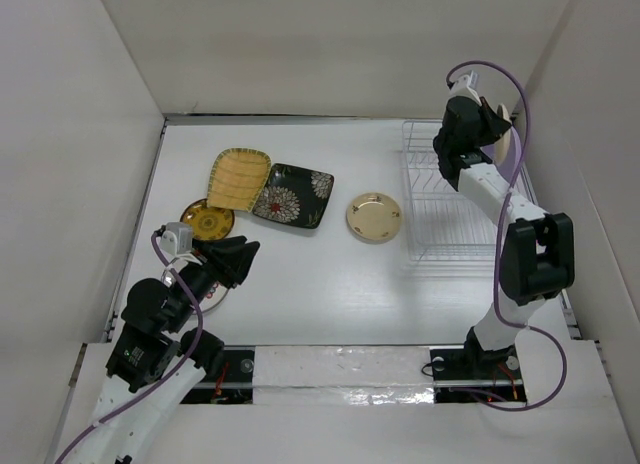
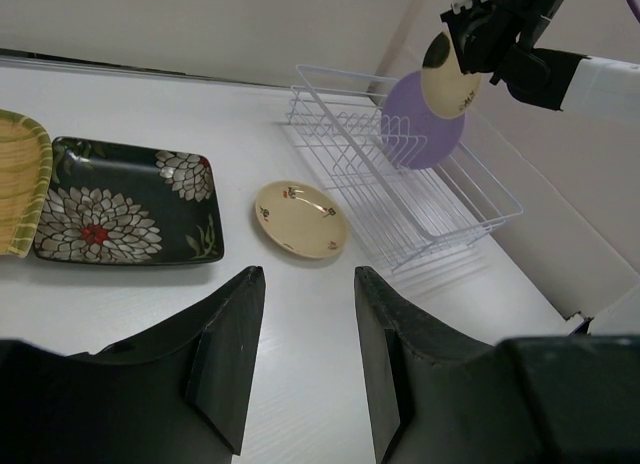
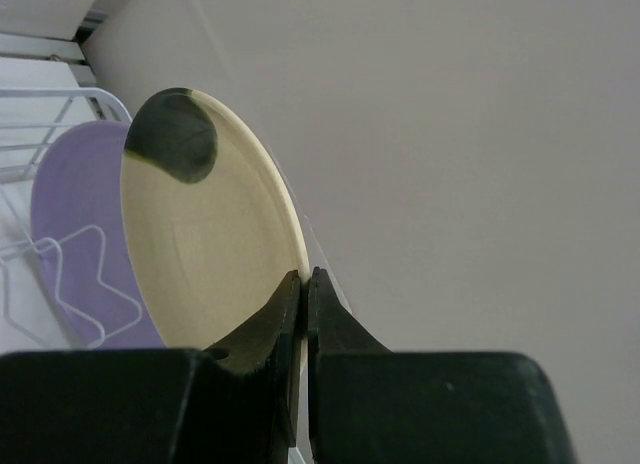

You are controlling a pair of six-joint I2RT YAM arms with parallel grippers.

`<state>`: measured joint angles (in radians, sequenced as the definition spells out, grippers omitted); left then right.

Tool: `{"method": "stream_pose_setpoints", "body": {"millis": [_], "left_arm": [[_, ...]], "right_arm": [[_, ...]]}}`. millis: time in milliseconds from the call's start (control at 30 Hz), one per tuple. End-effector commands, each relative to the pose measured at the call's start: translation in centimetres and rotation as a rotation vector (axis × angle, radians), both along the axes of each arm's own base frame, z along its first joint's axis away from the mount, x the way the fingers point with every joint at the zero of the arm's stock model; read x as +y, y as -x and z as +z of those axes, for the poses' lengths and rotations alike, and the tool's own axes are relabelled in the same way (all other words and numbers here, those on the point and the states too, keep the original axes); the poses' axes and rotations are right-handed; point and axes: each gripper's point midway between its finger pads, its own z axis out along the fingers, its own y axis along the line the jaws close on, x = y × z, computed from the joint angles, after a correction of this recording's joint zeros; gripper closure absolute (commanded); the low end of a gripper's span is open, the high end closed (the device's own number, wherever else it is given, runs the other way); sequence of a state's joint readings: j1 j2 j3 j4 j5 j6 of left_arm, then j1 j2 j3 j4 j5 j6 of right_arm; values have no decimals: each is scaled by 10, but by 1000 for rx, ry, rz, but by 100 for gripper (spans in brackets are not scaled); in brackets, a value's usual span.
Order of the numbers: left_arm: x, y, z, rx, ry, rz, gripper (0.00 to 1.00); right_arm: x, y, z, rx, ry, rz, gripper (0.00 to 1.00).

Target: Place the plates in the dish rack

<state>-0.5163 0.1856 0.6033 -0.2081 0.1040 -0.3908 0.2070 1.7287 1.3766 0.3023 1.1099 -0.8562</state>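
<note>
Next, my right gripper lowers the cream plate and releases it in the rack slot beside the lavender plate, since that slot lies below the gripper.
My right gripper (image 1: 494, 119) is shut on the rim of a cream plate (image 3: 200, 244) with a dark patch. It holds the plate on edge above the far end of the white wire dish rack (image 1: 450, 209). A lavender plate (image 3: 65, 224) stands in the rack just behind it. My left gripper (image 1: 246, 264) is open and empty over bare table at the near left. A gold-rimmed cream plate (image 1: 374, 216), a black flowered rectangular plate (image 1: 293, 195), a yellow woven plate (image 1: 238, 177) and a brown-gold plate (image 1: 207, 221) lie flat. A white plate (image 1: 213, 298) is mostly hidden under my left arm.
White walls enclose the table on the left, back and right. The right wall is close behind the rack (image 2: 400, 184). The black plate (image 2: 125, 199) and the cream plate (image 2: 300, 218) lie ahead of my left gripper (image 2: 305, 284).
</note>
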Motion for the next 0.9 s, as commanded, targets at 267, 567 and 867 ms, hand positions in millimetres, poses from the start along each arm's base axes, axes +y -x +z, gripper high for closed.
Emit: {"method": "stream_pose_setpoints", "body": {"millis": [267, 567, 867], "left_arm": [[6, 7, 24, -71, 42, 11, 62], [6, 5, 22, -62, 39, 14, 62], [4, 3, 20, -50, 31, 13, 62]], "right_arm": [[-5, -16, -45, 17, -44, 9, 100], [-5, -17, -90, 58, -70, -14, 100], [-22, 1, -75, -46, -46, -107, 100]]}}
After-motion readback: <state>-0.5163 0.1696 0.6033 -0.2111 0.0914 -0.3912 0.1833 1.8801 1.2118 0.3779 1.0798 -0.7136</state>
